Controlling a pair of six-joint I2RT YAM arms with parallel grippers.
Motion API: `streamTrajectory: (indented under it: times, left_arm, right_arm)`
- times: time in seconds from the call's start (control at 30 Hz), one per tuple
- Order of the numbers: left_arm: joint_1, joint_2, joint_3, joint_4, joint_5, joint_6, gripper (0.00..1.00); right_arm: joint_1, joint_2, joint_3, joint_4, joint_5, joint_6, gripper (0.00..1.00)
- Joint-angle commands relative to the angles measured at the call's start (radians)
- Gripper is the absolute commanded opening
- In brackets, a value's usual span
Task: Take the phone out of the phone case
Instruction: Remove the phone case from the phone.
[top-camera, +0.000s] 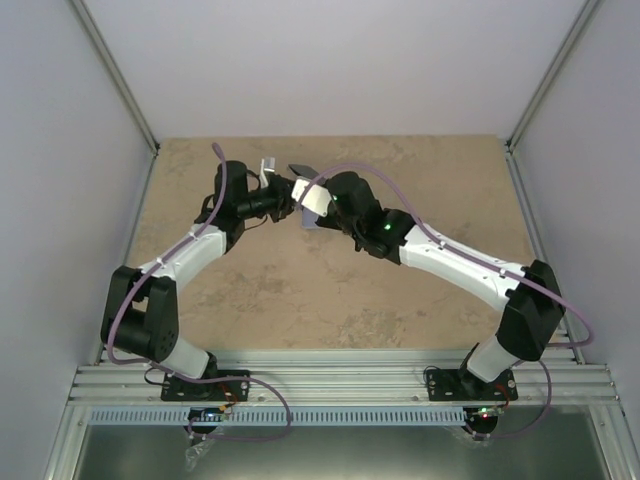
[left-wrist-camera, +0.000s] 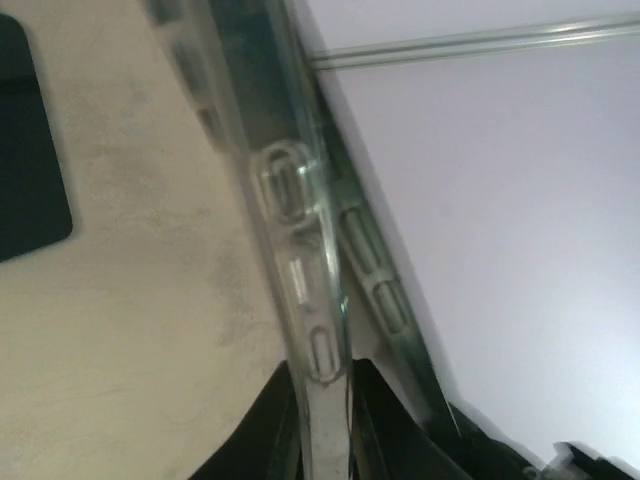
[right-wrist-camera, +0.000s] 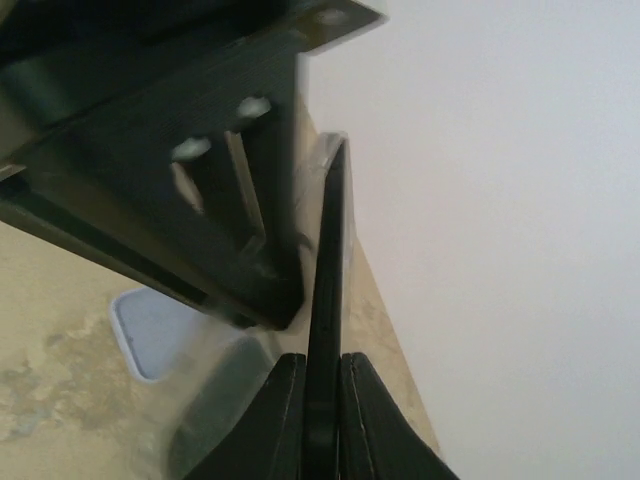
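I need to move my right gripper to the right in the top view next, then down to release the phone, because bare tabletop is below it on that side.
Both grippers meet above the far middle of the table. My left gripper (top-camera: 283, 195) is shut on the edge of the clear phone case (left-wrist-camera: 300, 250); its button cut-outs run up from the fingertips (left-wrist-camera: 325, 420). My right gripper (top-camera: 322, 200) is shut on the thin black phone (right-wrist-camera: 328, 250), seen edge-on between its fingers (right-wrist-camera: 322, 400). In the top view a dark end of the phone (top-camera: 300, 171) sticks out above the grippers and a blue-grey slab lies on the table below it. How much of the phone sits in the case is hidden.
The tan table (top-camera: 300, 290) is walled by pale panels on three sides, with metal posts at the back corners (top-camera: 155, 148). The left gripper's black body (right-wrist-camera: 150, 150) fills the right wrist view's upper left. A silver rail (top-camera: 340, 385) runs along the near edge.
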Motion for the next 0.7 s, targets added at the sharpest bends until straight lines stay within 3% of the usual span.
streamTrajectory:
  times: [0.0, 0.33, 0.67]
  left_arm:
    - [0.005, 0.005, 0.007, -0.091, -0.041, 0.165, 0.0]
    - [0.021, 0.009, -0.001, -0.137, -0.089, 0.244, 0.0]
    - [0.032, 0.012, -0.006, -0.179, -0.12, 0.334, 0.0]
  right_arm:
    - [-0.002, -0.047, 0.113, -0.01, -0.036, 0.072, 0.01]
    - [-0.013, -0.083, 0.175, -0.089, -0.077, 0.114, 0.01]
    - [-0.103, -0.109, 0.258, -0.209, -0.278, 0.253, 0.01]
